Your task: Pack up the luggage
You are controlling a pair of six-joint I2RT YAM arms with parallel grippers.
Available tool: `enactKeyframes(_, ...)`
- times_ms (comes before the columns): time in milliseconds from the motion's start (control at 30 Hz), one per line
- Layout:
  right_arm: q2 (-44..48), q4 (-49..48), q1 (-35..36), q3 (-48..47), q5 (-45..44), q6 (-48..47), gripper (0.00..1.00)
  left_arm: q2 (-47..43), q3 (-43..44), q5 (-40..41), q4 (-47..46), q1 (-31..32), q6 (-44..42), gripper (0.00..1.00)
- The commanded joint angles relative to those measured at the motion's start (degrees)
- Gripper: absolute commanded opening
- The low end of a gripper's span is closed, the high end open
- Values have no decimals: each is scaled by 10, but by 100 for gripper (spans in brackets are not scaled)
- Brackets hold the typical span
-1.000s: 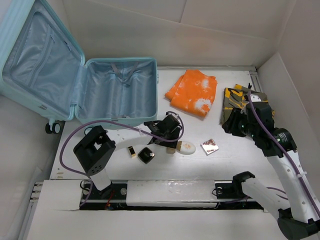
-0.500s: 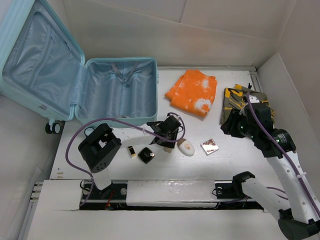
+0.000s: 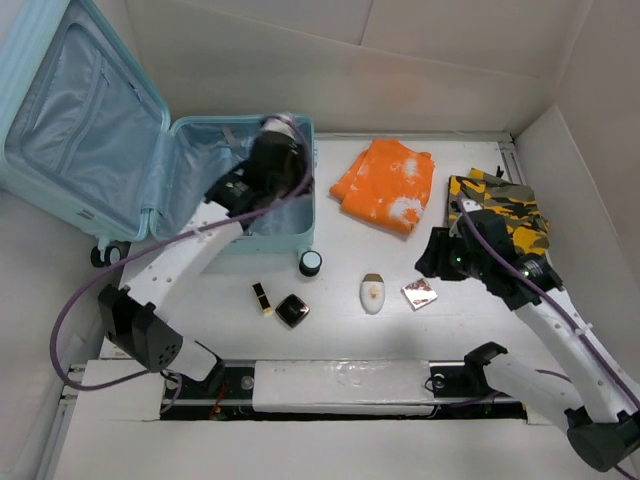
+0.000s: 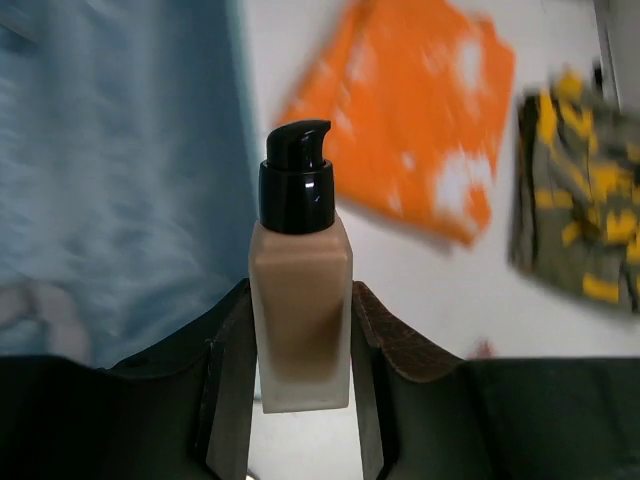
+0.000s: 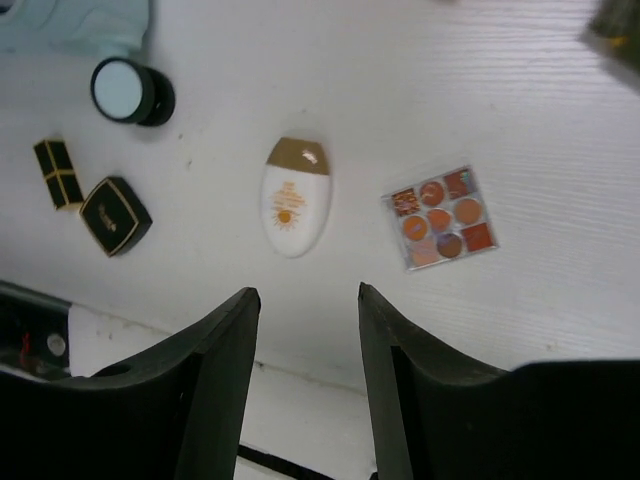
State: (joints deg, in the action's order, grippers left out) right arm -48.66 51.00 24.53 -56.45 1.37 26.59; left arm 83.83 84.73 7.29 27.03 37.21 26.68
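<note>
My left gripper shifts from the luggage's rim toward the lid next, then lowers to the luggage's bottom. The lining (image 4: 110, 170) there lies bare for the bottle.
The luggage (image 3: 215, 195) lies open at the back left, its lid (image 3: 80, 110) propped up and its grey-blue lining (image 4: 110, 170) bare. My left gripper (image 3: 272, 152) hovers over the luggage's right rim. It is shut on a tan foundation bottle (image 4: 300, 250) with a black pump, pinched between both fingers (image 4: 236, 330). My right gripper (image 3: 437, 256) hangs open and holds nothing (image 5: 305, 295), above the table just behind a white oval sunscreen bottle (image 5: 295, 195) and an eyeshadow palette (image 5: 440, 217).
On the table are a round white-capped jar (image 3: 311, 263), a black-and-gold lipstick (image 3: 262, 298) and a black compact (image 3: 292, 311). An orange cloth (image 3: 388, 185) and a camouflage cloth (image 3: 505, 210) lie at the back right. Walls close in on the right and the back.
My left arm closed on the foundation bottle at mid-table and swung it up and back to the luggage. My right gripper came off the camouflage cloth, forward and left, and widened slightly.
</note>
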Motion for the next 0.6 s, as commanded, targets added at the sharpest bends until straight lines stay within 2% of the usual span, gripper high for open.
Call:
enactKeyframes(0,-20,-85,61,13,15,29,51,17,21,29,13,-118,-30,4)
enactKeyframes(100,-60,-128,124,25,-12,43,61,51,30,3,-12,-181,-30,4)
enactKeyframes(133,-72,-149,139,25,-18,43,69,78,30,-5,-17,-218,-30,4)
enactKeyframes(167,-101,-161,155,32,-25,50,73,92,35,-17,-22,-236,-22,4)
enactKeyframes(267,-170,-186,206,32,-59,50,81,149,35,-53,-45,-284,2,4)
enactKeyframes(433,-260,-207,246,32,-111,67,85,236,74,-12,-50,-303,2,6)
enactKeyframes(567,-293,-222,258,37,-133,86,86,310,106,-39,-23,-324,2,7)
